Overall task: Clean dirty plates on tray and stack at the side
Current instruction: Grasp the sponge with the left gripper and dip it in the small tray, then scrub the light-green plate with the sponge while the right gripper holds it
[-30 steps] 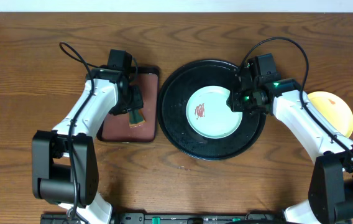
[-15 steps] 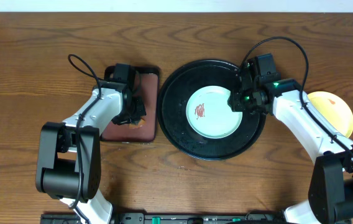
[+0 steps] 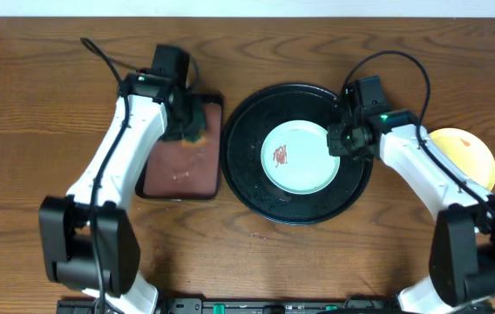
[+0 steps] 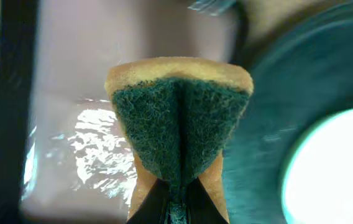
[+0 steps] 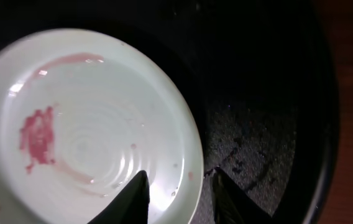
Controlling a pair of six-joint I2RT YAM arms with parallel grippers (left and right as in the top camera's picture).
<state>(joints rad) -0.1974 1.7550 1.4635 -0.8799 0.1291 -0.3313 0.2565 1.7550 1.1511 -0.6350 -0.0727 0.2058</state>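
Observation:
My right gripper's open fingers are astride that pale edge, so they will next go down onto the plate's rim (image 5: 192, 155) facing the yellow plate and close.
A pale mint plate (image 3: 298, 157) with a reddish smear (image 5: 38, 137) lies in the round black tray (image 3: 247, 187). My right gripper (image 3: 339, 141) stands open astride the plate's right rim (image 5: 192, 155), one finger over the plate and one over the tray floor (image 5: 276, 124). My left gripper (image 3: 186, 122) is shut on a yellow sponge with a green scouring face (image 4: 179, 118), held over the far right part of the maroon tray (image 3: 178, 174). In the left wrist view the black tray (image 4: 270, 124) and the plate (image 4: 338, 168) show at the right. A yellow plate (image 3: 470, 157) lies on the table at the far right.
The rectangular maroon tray (image 4: 71, 93) has a wet, shiny patch and lies just left of the black tray. Bare wooden table runs along the front and back edges. My right arm reaches across between the yellow plate and the black tray.
My left gripper pressed the sponge down on the maroon tray and lifted it toward the tray's far right corner. The right gripper stayed at the plate's rim.

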